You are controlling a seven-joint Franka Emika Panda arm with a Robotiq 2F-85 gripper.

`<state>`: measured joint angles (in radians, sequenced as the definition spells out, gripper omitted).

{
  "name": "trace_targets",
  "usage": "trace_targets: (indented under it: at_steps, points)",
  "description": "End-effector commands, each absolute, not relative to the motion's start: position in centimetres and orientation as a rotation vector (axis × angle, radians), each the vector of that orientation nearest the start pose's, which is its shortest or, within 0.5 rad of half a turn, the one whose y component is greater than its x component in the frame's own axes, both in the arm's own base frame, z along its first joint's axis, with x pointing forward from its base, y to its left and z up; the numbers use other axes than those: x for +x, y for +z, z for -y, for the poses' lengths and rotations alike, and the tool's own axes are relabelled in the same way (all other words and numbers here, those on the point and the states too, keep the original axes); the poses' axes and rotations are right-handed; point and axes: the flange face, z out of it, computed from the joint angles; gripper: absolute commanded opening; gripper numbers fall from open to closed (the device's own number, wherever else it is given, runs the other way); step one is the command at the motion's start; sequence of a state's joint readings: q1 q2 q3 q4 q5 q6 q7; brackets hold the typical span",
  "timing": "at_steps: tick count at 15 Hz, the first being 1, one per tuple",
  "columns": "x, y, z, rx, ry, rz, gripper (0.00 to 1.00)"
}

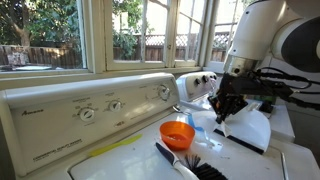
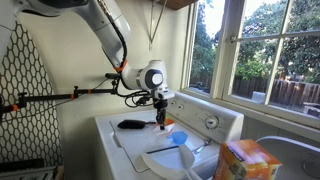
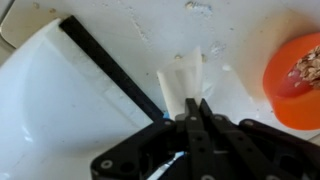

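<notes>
The translucent piece (image 3: 182, 82) hangs outside the white tray, so I will move my gripper away from the bowl, past the black bar, over the tray's inside and release.
My gripper (image 3: 190, 108) hangs over the white top of a washing machine (image 1: 90, 110), seen in both exterior views (image 1: 222, 110) (image 2: 160, 118). Its two fingers are pressed together. A small white translucent piece (image 3: 182, 82) sticks out from the fingertips and looks pinched between them; it hangs below the fingers in an exterior view (image 1: 222, 127). An orange bowl (image 3: 295, 72) with crumbs in it stands just beside the gripper, also in an exterior view (image 1: 178, 132). A white tray with a black bar (image 3: 105, 68) lies on the gripper's other side.
A black-bristled brush with a white handle (image 1: 185, 162) lies in front of the bowl. The washer's control panel with knobs (image 2: 213, 121) runs along the window side. An orange detergent box (image 2: 245, 160) stands in an exterior view. A blue object (image 2: 181, 138) lies on the washer top.
</notes>
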<state>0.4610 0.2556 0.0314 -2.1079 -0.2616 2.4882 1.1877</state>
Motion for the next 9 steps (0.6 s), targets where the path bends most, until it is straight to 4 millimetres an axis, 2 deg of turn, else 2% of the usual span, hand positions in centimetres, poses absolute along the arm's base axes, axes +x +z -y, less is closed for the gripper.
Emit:
trace_targets:
  at_steps: [1, 9]
  points:
    - [50.5, 31.6, -26.3, -3.059, -0.322, -0.876, 0.01]
    - [49.0, 33.0, -21.0, -3.066, -0.342, -1.135, 0.01]
